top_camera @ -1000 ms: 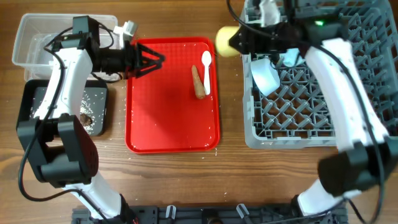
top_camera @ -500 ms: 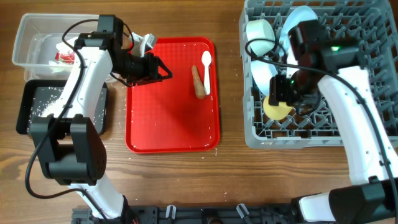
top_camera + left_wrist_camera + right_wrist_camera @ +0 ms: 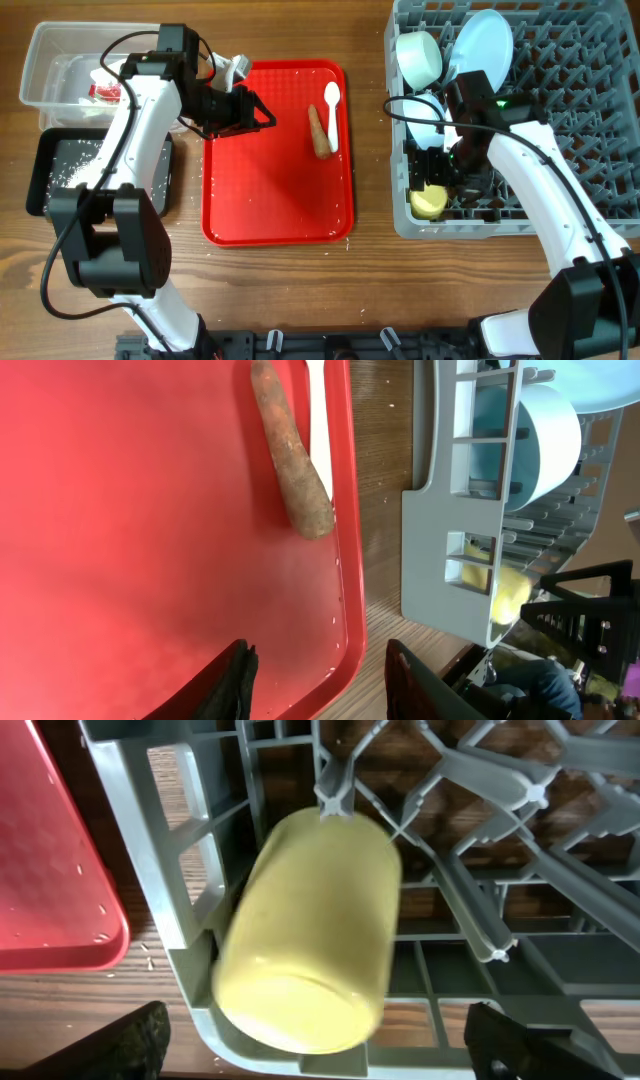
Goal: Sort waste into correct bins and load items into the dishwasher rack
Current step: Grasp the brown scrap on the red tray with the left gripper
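The robot's right gripper needs to rise from the rack next and cross away from the robot's base over the red tray (image 3: pixel 270 200), then go down to the handle of the white spoon.
The small yellow cup (image 3: pixel 430 201) stands upside down in the front-left corner of the grey dishwasher rack (image 3: pixel 560 200). My right gripper (image 3: pixel 433 172) hovers just above it, open, its fingers wide on either side of the cup (image 3: pixel 310 930). The pale-blue plate (image 3: pixel 480 45) and two bluish-green bowls (image 3: pixel 418 57) (image 3: pixel 430 115) stand in the rack. My left gripper (image 3: pixel 255 112) is open and empty over the red serving tray (image 3: pixel 270 200). The brown sausage stick (image 3: pixel 319 131) and white spoon (image 3: pixel 333 115) lie on that tray, ahead of the left gripper (image 3: pixel 320 660).
The clear tub (image 3: pixel 50 60) at the far left holds a red wrapper (image 3: pixel 105 91). The black tray (image 3: pixel 50 170) in front of it holds white rice. Rice grains dot the red tray. The rack wall (image 3: pixel 440 510) rises right of the tray's edge.
My right gripper carried the yellow cup from beside the rack's back-left corner into its front-left corner and now stands open over it. My left arm moved down, then stayed still.
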Robot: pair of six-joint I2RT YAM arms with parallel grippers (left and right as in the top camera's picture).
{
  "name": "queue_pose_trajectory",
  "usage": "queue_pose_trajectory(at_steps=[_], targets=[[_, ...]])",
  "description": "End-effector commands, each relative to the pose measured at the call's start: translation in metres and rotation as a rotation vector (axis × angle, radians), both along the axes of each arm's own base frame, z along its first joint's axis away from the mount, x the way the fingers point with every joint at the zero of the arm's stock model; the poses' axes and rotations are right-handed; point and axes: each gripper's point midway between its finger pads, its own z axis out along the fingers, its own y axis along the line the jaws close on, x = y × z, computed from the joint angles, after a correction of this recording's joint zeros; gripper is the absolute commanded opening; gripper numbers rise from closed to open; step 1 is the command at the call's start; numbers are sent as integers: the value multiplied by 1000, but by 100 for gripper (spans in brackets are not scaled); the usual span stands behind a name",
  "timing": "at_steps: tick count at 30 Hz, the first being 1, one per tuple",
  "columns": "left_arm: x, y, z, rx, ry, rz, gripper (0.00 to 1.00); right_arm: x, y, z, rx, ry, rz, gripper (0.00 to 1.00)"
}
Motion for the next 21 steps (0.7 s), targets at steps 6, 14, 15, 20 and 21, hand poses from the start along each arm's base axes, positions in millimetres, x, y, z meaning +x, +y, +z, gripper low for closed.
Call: queue_pose_trajectory(at_steps=[6, 14, 15, 20, 21], targets=[[1, -1, 6, 2, -25, -8, 42, 65, 17, 89, 80, -288, 3, 94], [16, -9, 0, 86, -71, 33, 43, 110, 41, 156, 205, -556, 59, 95], [23, -7, -10, 206, -86, 77, 48, 112, 41, 156, 202, -562, 58, 96], [35, -45, -25, 502, -263, 32, 63, 111, 40, 156, 196, -562, 69, 98], [37, -55, -32, 528, -286, 17, 65, 110, 40, 155, 194, -559, 75, 98]])
